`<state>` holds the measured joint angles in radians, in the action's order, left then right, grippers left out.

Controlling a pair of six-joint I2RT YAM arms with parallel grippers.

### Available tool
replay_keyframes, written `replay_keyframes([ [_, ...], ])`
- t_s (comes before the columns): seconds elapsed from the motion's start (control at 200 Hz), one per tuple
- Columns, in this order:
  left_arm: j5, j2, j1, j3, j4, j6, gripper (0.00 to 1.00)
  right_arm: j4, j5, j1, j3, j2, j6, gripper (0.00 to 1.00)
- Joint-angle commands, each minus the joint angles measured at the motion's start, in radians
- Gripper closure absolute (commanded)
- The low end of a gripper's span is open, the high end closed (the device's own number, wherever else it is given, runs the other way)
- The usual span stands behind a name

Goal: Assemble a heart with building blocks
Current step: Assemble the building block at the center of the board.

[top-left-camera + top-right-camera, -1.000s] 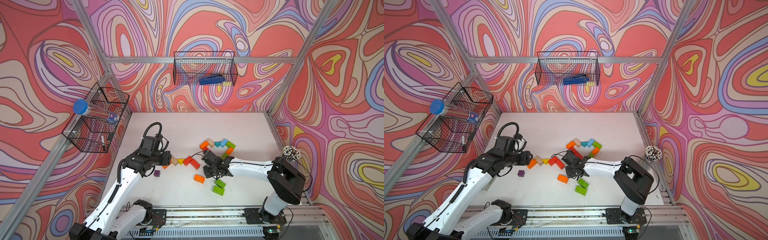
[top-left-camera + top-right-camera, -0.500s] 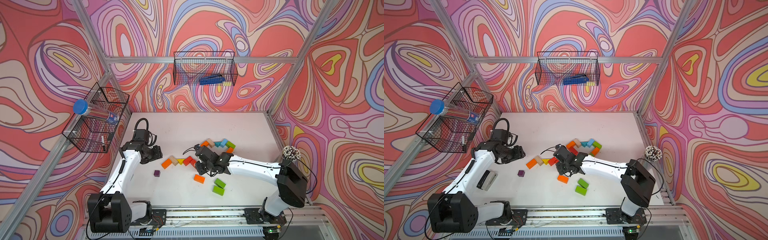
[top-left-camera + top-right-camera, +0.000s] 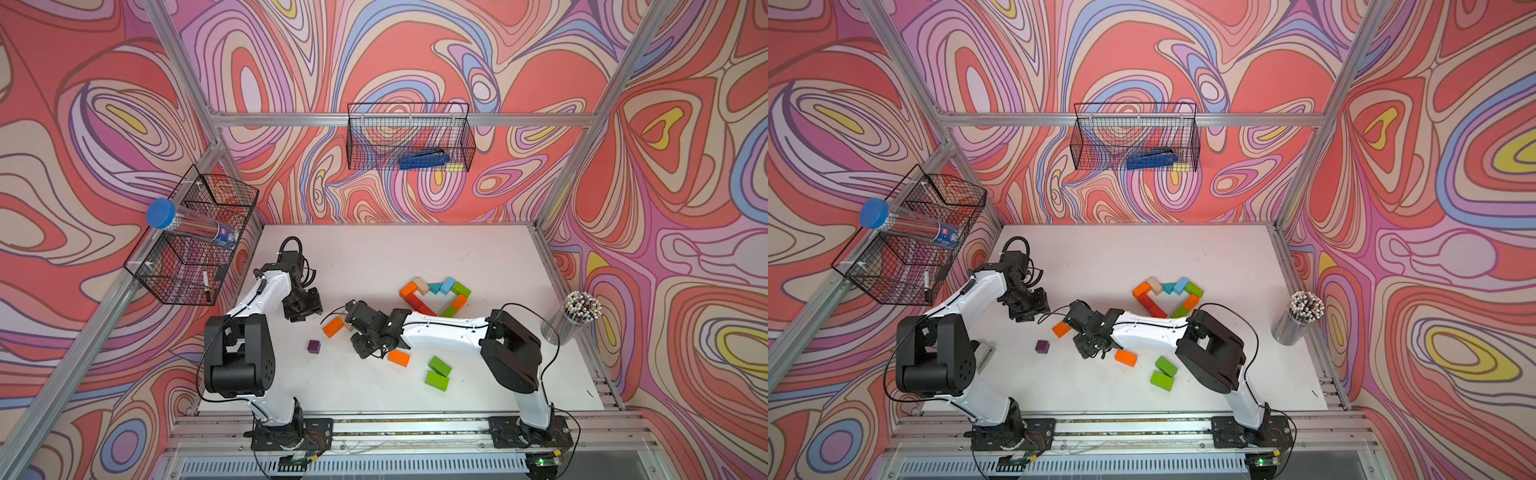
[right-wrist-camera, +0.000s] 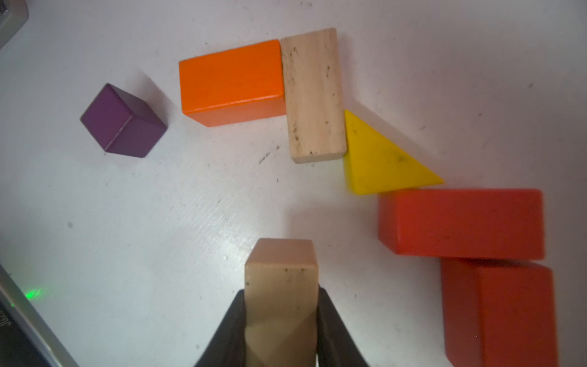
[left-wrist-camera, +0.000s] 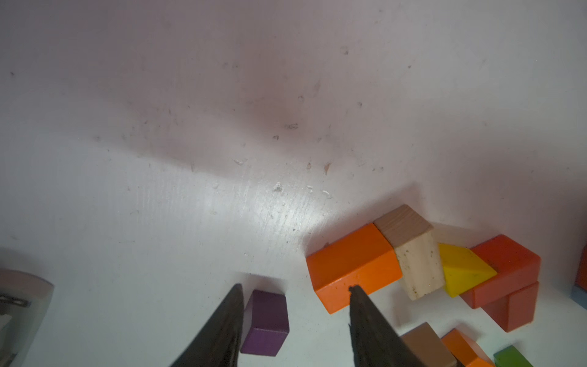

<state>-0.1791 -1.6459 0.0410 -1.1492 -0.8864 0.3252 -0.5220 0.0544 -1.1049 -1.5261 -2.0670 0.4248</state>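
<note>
The tabletop (image 4: pixel 211 235) between the purple cube and the held wooden block is bare, so the robot's right gripper should next move toward the cube, lower the block there and let go of it.
The building blocks form a heart outline (image 3: pixel 436 296) at the table's middle right. A loose row lies left of it: orange brick (image 4: pixel 232 82), plain wood brick (image 4: pixel 313 95), yellow wedge (image 4: pixel 378 159) and two red bricks (image 4: pixel 460 222). A purple cube (image 3: pixel 314 346) sits alone in front of them. My right gripper (image 4: pixel 281 295) is shut on a plain wood block (image 4: pixel 281 273), held above the table just in front of that row. Left of the orange brick (image 3: pixel 333 327), my left gripper (image 3: pixel 302 311) hovers open with nothing between its fingers (image 5: pixel 228 317).
One orange brick (image 3: pixel 399 358) and two green bricks (image 3: pixel 438 373) lie loose near the front. A stapler (image 3: pixel 984 353) rests by the left arm. A cup of pencils (image 3: pixel 573 320) stands at the right edge. Wire baskets (image 3: pixel 409 137) hang on the walls.
My left gripper has drawn back to the left, away from the orange brick. My right gripper has carried the plain wood block leftward, over the loose row.
</note>
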Motion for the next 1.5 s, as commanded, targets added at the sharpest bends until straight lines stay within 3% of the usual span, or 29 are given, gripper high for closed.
replay_keyframes([
  [0.0, -0.009, -0.022, 0.007, -0.006, -0.053, -0.017, 0.45, -0.016, -0.002, -0.013, -0.065, -0.034, 0.028, 0.75],
  [0.471, -0.04, -0.048, 0.007, 0.004, -0.051, -0.023, 0.45, -0.034, -0.012, -0.034, -0.191, -0.164, 0.025, 0.66],
  [0.686, -0.068, -0.052, 0.007, 0.001, -0.052, -0.034, 0.45, -0.01, -0.012, -0.035, -0.185, -0.159, 0.037, 0.42],
  [0.771, -0.072, -0.051, 0.007, 0.004, -0.051, -0.032, 0.45, 0.001, -0.01, -0.035, -0.168, -0.132, 0.028, 0.37],
  [1.187, -0.071, -0.046, 0.007, 0.011, -0.046, -0.028, 0.45, 0.131, -0.079, -0.039, 0.164, 0.126, -0.031, 0.48],
  [1.402, -0.069, -0.05, 0.005, 0.013, -0.044, -0.025, 0.45, 0.113, -0.069, -0.039, 0.176, 0.103, -0.04, 0.64],
  [1.492, -0.054, -0.055, 0.003, 0.012, -0.047, -0.023, 0.46, 0.109, -0.067, -0.041, 0.151, 0.074, -0.048, 0.66],
])
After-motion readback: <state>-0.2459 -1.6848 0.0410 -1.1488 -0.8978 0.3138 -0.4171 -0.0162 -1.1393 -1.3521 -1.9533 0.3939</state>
